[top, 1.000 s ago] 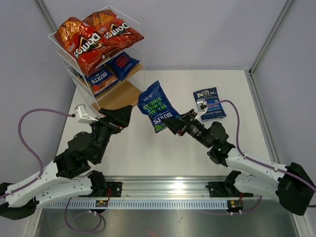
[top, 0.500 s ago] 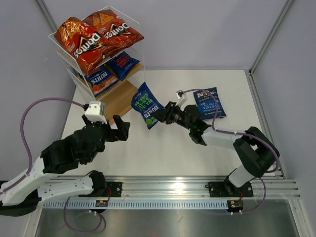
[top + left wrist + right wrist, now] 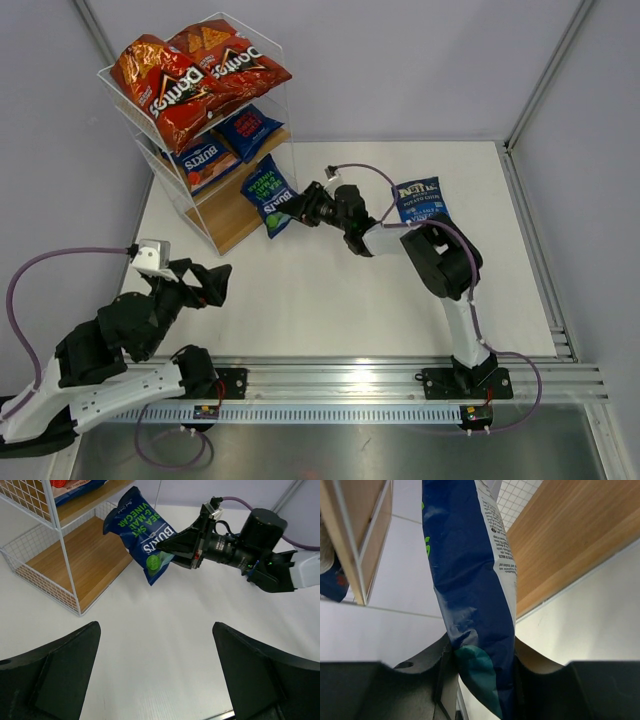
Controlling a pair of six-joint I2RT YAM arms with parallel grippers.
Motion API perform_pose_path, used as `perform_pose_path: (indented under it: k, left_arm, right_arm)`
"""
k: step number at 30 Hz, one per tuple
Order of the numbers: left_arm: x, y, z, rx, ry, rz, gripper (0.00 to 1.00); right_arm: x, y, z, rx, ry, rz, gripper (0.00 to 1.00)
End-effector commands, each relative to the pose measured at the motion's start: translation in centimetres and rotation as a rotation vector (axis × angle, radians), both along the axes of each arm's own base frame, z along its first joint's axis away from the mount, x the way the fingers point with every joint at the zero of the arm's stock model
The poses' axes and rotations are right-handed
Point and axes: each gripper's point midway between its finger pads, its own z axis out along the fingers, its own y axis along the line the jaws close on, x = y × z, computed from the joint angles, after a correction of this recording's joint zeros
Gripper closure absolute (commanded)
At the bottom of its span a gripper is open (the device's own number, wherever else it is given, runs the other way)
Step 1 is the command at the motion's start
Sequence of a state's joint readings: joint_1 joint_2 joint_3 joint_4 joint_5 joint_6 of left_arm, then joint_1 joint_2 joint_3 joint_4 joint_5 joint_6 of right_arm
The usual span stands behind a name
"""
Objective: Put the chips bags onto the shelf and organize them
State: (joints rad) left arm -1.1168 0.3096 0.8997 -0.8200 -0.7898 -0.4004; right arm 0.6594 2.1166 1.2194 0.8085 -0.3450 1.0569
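The right gripper moves down and toward the shelf's near wire side next. It lets go of the Burts bag on the shelf's bottom board (image 3: 228,214) (image 3: 566,536), as that board lies bare.
My right gripper (image 3: 298,207) is shut on the lower end of a dark blue Burts chips bag (image 3: 268,195), which hangs tilted just in front of the shelf's (image 3: 222,207) bare bottom board. In the right wrist view the bag (image 3: 470,580) stands pinched between the jaws, the wooden board (image 3: 560,545) behind it. Two red Doritos bags (image 3: 165,85) lie on the top tier, two blue bags (image 3: 205,160) on the middle tier. A blue Kettle bag (image 3: 422,200) lies flat on the table. My left gripper (image 3: 215,283) is open and holds nothing, near the front left.
The shelf's white wire side (image 3: 65,565) stands close to the left of the held bag (image 3: 145,535). The right arm (image 3: 250,555) stretches across the far middle of the white table (image 3: 330,290). Grey walls enclose the table on three sides.
The right arm has stretched left and away, carrying the Burts bag from mid-table to the shelf's bottom tier. The left arm has drawn back toward the near left, still open.
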Motion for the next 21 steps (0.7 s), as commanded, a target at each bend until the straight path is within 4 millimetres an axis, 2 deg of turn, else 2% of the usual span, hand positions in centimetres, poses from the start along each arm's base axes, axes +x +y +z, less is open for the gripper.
perform_pose_path:
  k: [1, 2, 3, 4, 5, 7, 9, 10, 11, 21]
  left_arm:
    - [0.4, 0.2, 0.7, -0.014, -0.045, 0.021, 0.01]
    - [0.5, 0.2, 0.5, -0.008, -0.041, 0.023, 0.01]
    - [0.5, 0.3, 0.4, -0.006, -0.038, 0.03, 0.01]
    - [0.5, 0.3, 0.2, 0.001, -0.034, 0.031, 0.01]
    - [0.6, 0.4, 0.1, 0.006, -0.033, 0.04, 0.01]
    - [0.7, 0.4, 0.0, 0.009, -0.03, 0.045, 0.01]
    - [0.7, 0.4, -0.1, 0.009, -0.026, 0.045, 0.01]
    - [0.7, 0.3, -0.2, 0.007, -0.026, 0.044, 0.01]
    - [0.6, 0.3, -0.2, 0.003, -0.025, 0.041, 0.01]
    - [0.9, 0.1, -0.1, -0.004, -0.031, 0.04, 0.01]
  right_arm:
    - [1.3, 2.5, 1.3, 0.065, -0.013, 0.03, 0.77]
    - [2.0, 3.2, 2.0, 0.069, -0.026, 0.028, 0.77]
    - [2.3, 3.7, 1.7, 0.063, -0.023, 0.031, 0.77]
    - [2.6, 4.3, 0.1, 0.045, 0.002, 0.03, 0.77]
    - [2.9, 5.2, 0.6, 0.049, -0.015, 0.031, 0.76]
    - [3.2, 6.3, -0.7, 0.031, -0.004, 0.029, 0.76]
    - [3.3, 7.7, -0.4, 0.012, -0.025, 0.035, 0.76]
    - [3.4, 8.1, -1.5, -0.014, -0.01, 0.029, 0.76]
    - [3.2, 9.1, -0.8, -0.01, -0.035, 0.03, 0.76]
    - [3.1, 13.0, -2.3, -0.055, -0.039, 0.051, 0.74]
